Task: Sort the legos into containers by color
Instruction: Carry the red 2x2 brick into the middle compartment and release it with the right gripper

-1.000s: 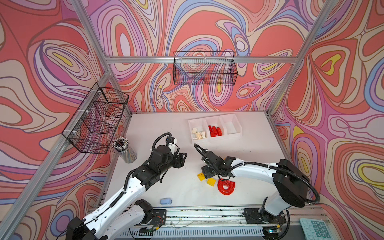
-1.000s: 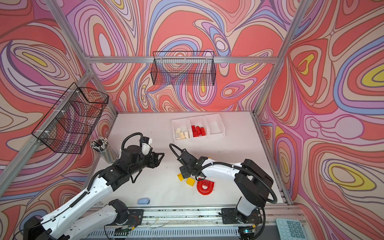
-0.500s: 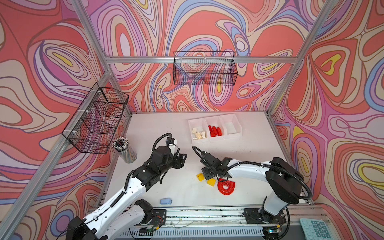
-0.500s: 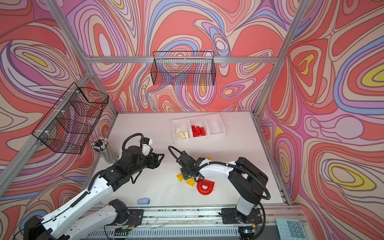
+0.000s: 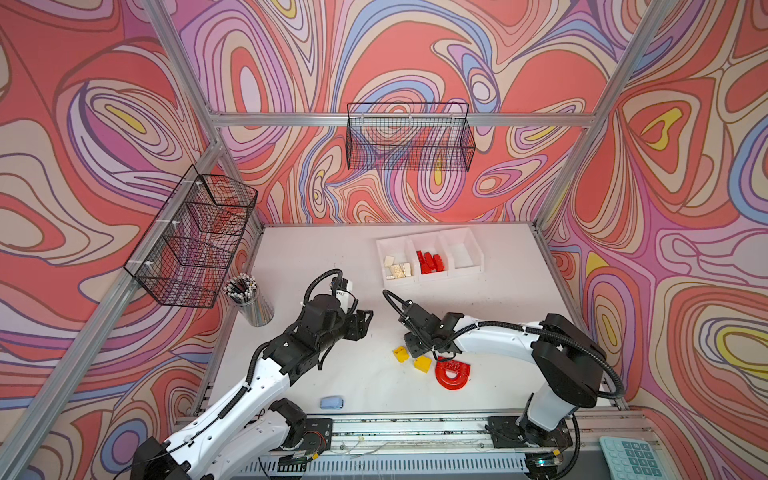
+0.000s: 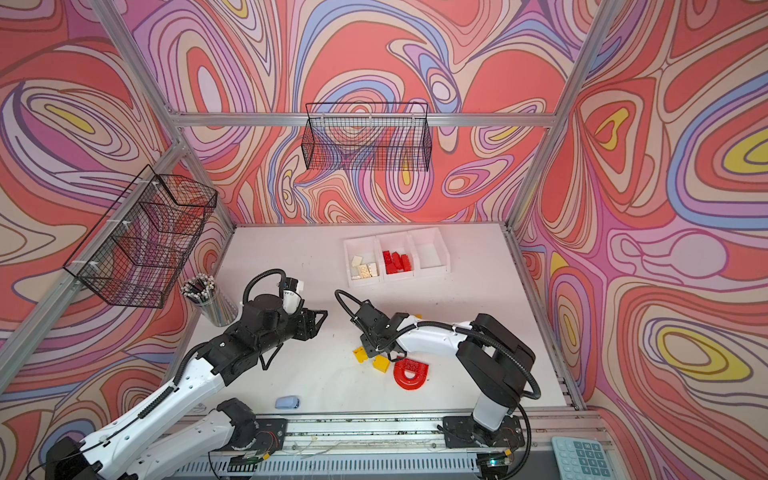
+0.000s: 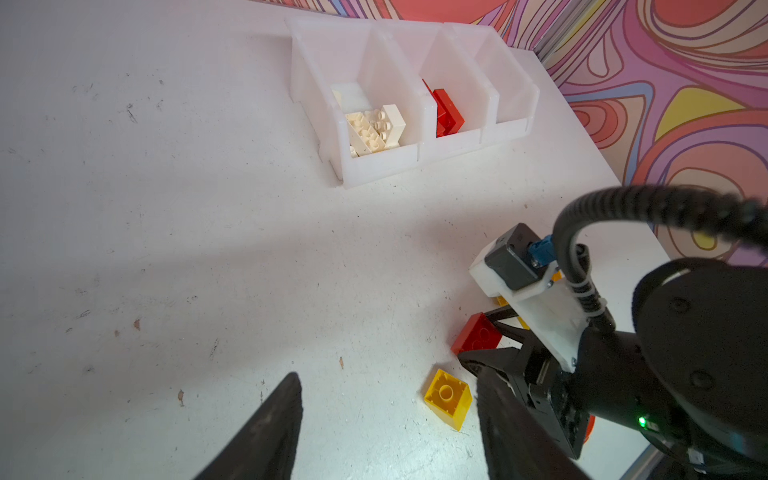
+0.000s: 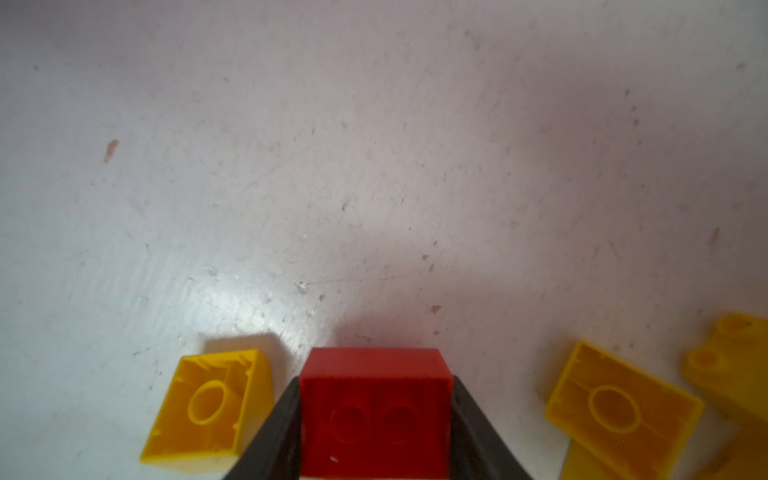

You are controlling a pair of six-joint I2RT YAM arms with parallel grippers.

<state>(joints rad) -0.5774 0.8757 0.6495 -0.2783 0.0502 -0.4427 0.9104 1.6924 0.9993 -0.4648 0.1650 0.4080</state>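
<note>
I will raise the red brick in my right gripper up and outward over the middle bin (image 5: 430, 255) next and let go of it, because that bin already has red bricks in it.
My right gripper (image 8: 376, 380) is shut on a red brick (image 8: 374, 411), low over the table at front centre (image 5: 415, 353). Around it lie yellow bricks (image 5: 400, 354) (image 5: 422, 364) (image 8: 727, 357), two of them upside down, and the red arch (image 5: 454, 374) just to its right. My left gripper (image 7: 386, 386) hangs open and empty left of them (image 5: 365, 322). The containers (image 5: 460, 254) stand at the back: cream bricks (image 5: 398, 268) in the left bin, red bricks (image 5: 430, 262) in the middle one, nothing in the right one. The left wrist view shows the held red brick (image 7: 478, 334) and a yellow brick (image 7: 448, 399).
A pale blue block (image 5: 331, 402) lies near the front edge. A pencil cup (image 5: 251, 303) stands at the left edge. Black wire baskets hang on the left wall (image 5: 195, 241) and the back wall (image 5: 409, 141). A calculator (image 5: 627, 457) sits off the table at front right.
My right gripper has closed on the red brick among the yellow ones, and its arm has shifted slightly left. The left arm has barely moved.
</note>
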